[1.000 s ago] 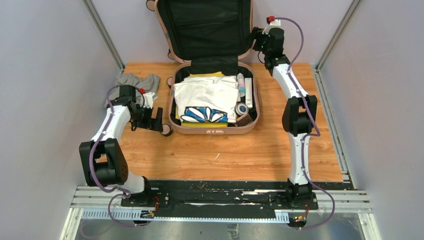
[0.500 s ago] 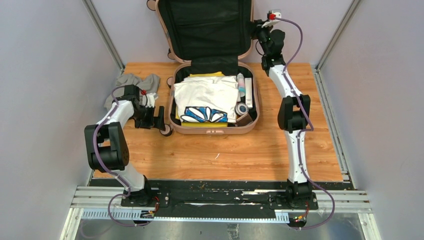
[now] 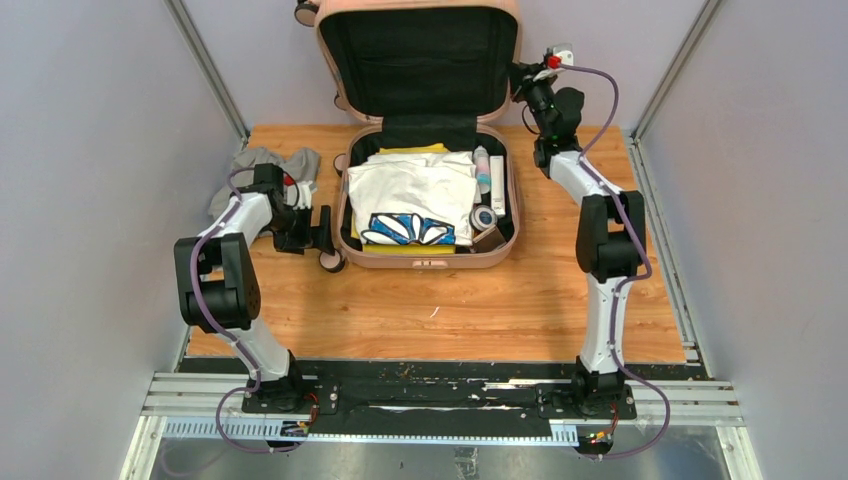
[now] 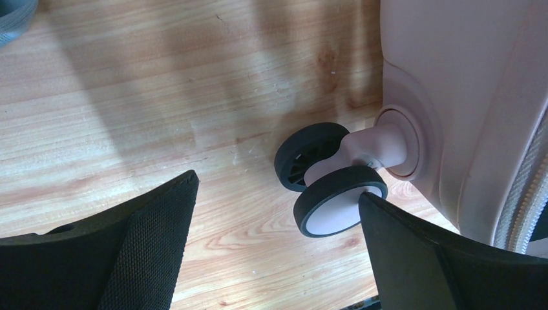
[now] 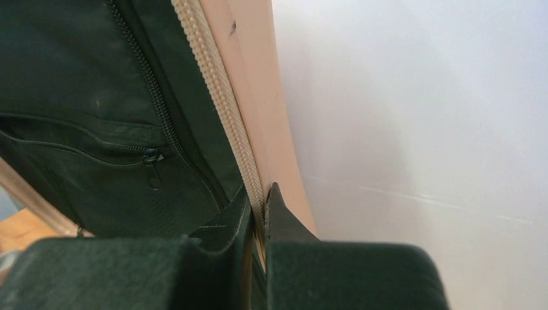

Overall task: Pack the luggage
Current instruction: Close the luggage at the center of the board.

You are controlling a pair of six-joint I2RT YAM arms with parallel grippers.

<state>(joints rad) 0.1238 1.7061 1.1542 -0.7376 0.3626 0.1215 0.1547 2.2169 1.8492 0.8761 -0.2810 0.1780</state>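
My right gripper swings the lid's rim back and down toward the base's edge by the toiletries and releases it next, since the filled base lies uncovered.
The luggage (image 3: 425,261), a pale pink hard-shell suitcase, lies open at the back of the wooden table. Its black-lined lid (image 3: 418,60) stands upright against the back wall. Folded clothes (image 3: 412,190) and small toiletries (image 3: 488,190) fill the base. My right gripper (image 3: 522,82) is shut on the lid's right edge; in the right wrist view its fingers (image 5: 258,197) pinch the zipper rim and pink shell (image 5: 255,97). My left gripper (image 3: 325,232) stands open low beside the base's front left corner. In the left wrist view the caster wheel (image 4: 333,206) sits against the right finger of that gripper (image 4: 278,187).
A crumpled grey cloth (image 3: 265,165) lies on the table behind the left arm. Grey walls close in the table on the left, right and back. Bare wooden tabletop (image 3: 450,310) stretches in front of the suitcase.
The right gripper has shut on the lid's edge, and the lid has swung a little forward from the wall. The left arm has drawn its elbow in, its gripper staying open by the wheel.
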